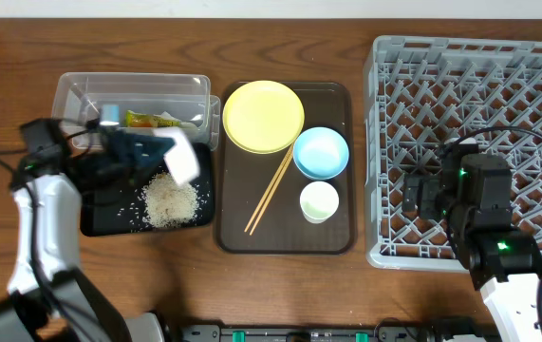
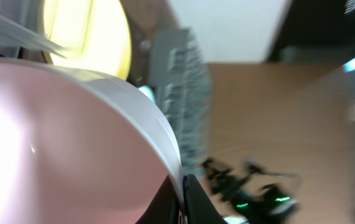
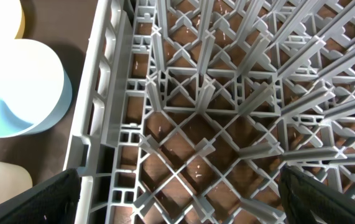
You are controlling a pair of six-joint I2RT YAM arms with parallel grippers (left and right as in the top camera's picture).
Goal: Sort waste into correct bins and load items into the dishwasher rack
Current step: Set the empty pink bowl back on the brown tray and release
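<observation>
Rice lies in the black tray (image 1: 100,220), so my left gripper should next level the bowl, move it across and down to the bare spot beside the chopsticks, and let go of it.
My left gripper (image 1: 161,142) is shut on the rim of the white bowl (image 1: 183,157) and holds it tipped over the shallow black tray (image 1: 100,220). A heap of rice (image 1: 169,201) lies in that tray. In the left wrist view the bowl's pinkish inside (image 2: 59,143) fills the left side, with the fingers (image 2: 183,199) clamped on its rim. The snack wrapper (image 1: 152,120) lies in the clear tub (image 1: 71,90). My right gripper (image 1: 413,195) is open and empty over the left part of the grey rack (image 1: 498,66). In the right wrist view its fingers (image 3: 183,199) are spread wide above the rack's lattice (image 3: 196,112).
The brown serving tray (image 1: 285,249) holds the yellow plate (image 1: 263,115), blue bowl (image 1: 321,152), green cup (image 1: 319,201) and chopsticks (image 1: 269,193). The blue bowl (image 3: 22,87) and cup (image 3: 0,186) lie just left of the rack wall in the right wrist view.
</observation>
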